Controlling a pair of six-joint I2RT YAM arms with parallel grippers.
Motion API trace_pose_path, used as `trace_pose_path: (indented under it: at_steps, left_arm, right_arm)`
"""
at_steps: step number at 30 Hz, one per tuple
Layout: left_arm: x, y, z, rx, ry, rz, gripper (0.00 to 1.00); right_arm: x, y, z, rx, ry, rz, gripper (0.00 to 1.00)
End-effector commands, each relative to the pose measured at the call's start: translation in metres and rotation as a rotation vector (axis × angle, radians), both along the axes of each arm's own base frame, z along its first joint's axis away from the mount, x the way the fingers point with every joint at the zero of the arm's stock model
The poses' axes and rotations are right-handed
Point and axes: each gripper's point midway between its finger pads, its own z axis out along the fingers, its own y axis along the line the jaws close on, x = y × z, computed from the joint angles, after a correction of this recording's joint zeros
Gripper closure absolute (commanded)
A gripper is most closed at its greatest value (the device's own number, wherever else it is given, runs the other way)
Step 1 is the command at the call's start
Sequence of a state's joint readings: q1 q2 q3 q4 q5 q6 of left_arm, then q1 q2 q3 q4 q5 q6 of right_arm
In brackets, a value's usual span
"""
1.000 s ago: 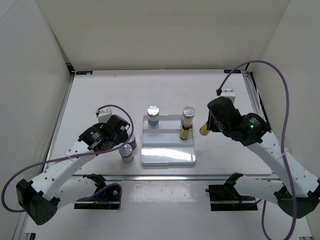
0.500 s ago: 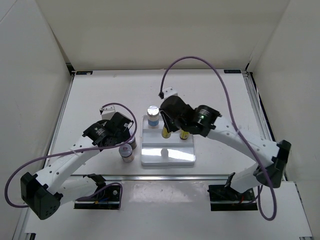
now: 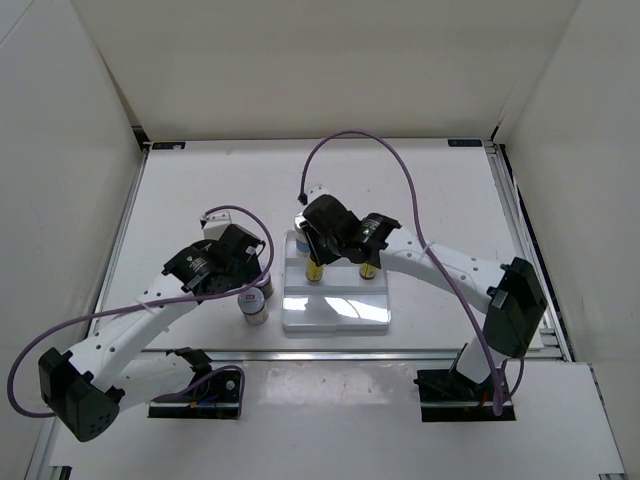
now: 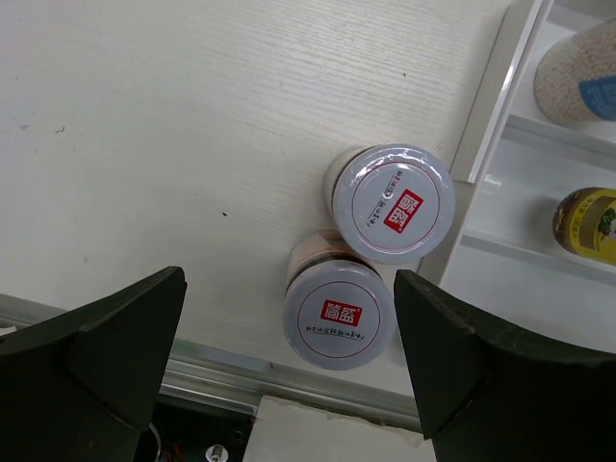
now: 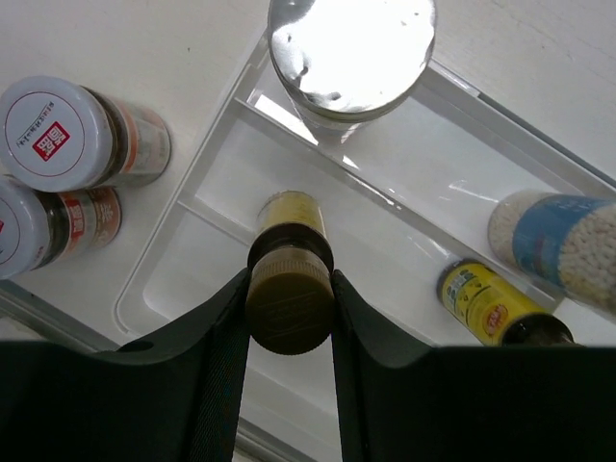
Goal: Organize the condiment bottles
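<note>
My right gripper should next lower the yellow bottle onto the middle step's empty end near the jars and let go of the bottle's cap, because that end of the step is below my right gripper.
My right gripper (image 3: pixel 315 258) (image 5: pixel 289 318) is shut on the cap of a tiny yellow brown-capped bottle (image 3: pixel 314 271) (image 5: pixel 289 231), held upright over the left of the white tray's middle step. The second yellow bottle (image 3: pixel 368 268) (image 5: pixel 489 306) stands on the same step to the right. Two pale shakers (image 5: pixel 351 43) (image 5: pixel 568 245) stand on the tray's back step, mostly hidden under my right arm in the top view. Two squat silver-lidded jars (image 3: pixel 256 306) (image 4: pixel 402 202) (image 4: pixel 339 313) (image 5: pixel 67 130) stand touching on the table left of the tray. My left gripper (image 3: pixel 245 272) (image 4: pixel 289 289) is open above them.
The white stepped tray (image 3: pixel 335 314) (image 4: pixel 491 125) (image 5: pixel 192 207) sits mid-table, its front step bare. The table's metal front rail (image 4: pixel 192 375) runs just near the jars. White walls enclose the table on three sides.
My right arm has swung left from beside the tray's right end, carrying the yellow bottle to over the left of the middle step. The left gripper has barely moved.
</note>
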State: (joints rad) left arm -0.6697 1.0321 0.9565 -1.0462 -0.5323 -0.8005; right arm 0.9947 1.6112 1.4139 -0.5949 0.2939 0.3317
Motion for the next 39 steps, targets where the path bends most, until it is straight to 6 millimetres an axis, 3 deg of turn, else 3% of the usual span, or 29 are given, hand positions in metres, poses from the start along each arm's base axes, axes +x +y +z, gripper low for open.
trace_pose_path:
  at_steps: [1, 5, 11, 13, 14, 15, 16, 20, 22, 28, 31, 33, 36, 39]
  left_arm:
    - [0.003, -0.009, 0.001, -0.004, 0.017, -0.037, 0.00]
    - [0.005, -0.012, -0.002, 0.001, 0.037, -0.041, 0.00]
    - [0.012, -0.022, -0.001, -0.018, 0.034, -0.058, 0.00]
    - [0.015, -0.026, 0.001, -0.027, 0.025, -0.076, 0.00]
    - [0.018, -0.031, 0.005, -0.048, 0.005, -0.096, 0.00]
    - [0.018, -0.033, 0.002, -0.052, 0.006, -0.108, 0.00]
    - [0.020, -0.034, 0.003, -0.058, -0.003, -0.108, 0.00]
    - [0.025, -0.042, -0.009, -0.055, 0.024, -0.128, 0.00]
    - [0.028, -0.045, -0.015, -0.046, 0.029, -0.135, 0.00]
    - [0.038, -0.054, -0.037, -0.028, 0.060, -0.147, 0.00]
    - [0.042, -0.057, -0.050, -0.016, 0.077, -0.146, 0.00]
    - [0.042, -0.056, -0.060, -0.004, 0.113, -0.140, 0.04]
    - [0.046, -0.057, -0.068, -0.003, 0.129, -0.133, 0.08]
    - [0.048, -0.053, -0.071, -0.005, 0.143, -0.119, 0.13]
  right_arm:
    - [0.014, 0.023, 0.010, 0.084, -0.072, 0.026, 1.00]
    - [0.017, 0.025, -0.012, 0.031, -0.053, 0.026, 1.00]
    - [0.024, 0.023, -0.025, -0.007, -0.063, 0.000, 0.90]
    - [0.024, 0.023, -0.022, -0.007, -0.063, 0.000, 0.77]
    - [0.025, 0.024, -0.018, -0.006, -0.064, 0.000, 0.65]
    - [0.024, 0.022, -0.019, -0.013, -0.059, 0.000, 0.52]
    - [0.025, 0.025, -0.013, -0.001, -0.067, 0.000, 0.30]
    - [0.023, 0.014, 0.034, 0.060, -0.122, -0.017, 0.01]
    - [0.019, 0.006, 0.066, 0.100, -0.157, -0.026, 0.00]
    - [0.002, -0.025, 0.134, 0.202, -0.231, -0.041, 0.00]
    - [-0.009, -0.051, 0.155, 0.230, -0.268, -0.064, 0.00]
    - [-0.015, -0.065, 0.157, 0.231, -0.281, -0.078, 0.00]
    - [-0.025, -0.093, 0.182, 0.283, -0.333, -0.121, 0.00]
    - [-0.030, -0.118, 0.184, 0.254, -0.355, -0.166, 0.00]
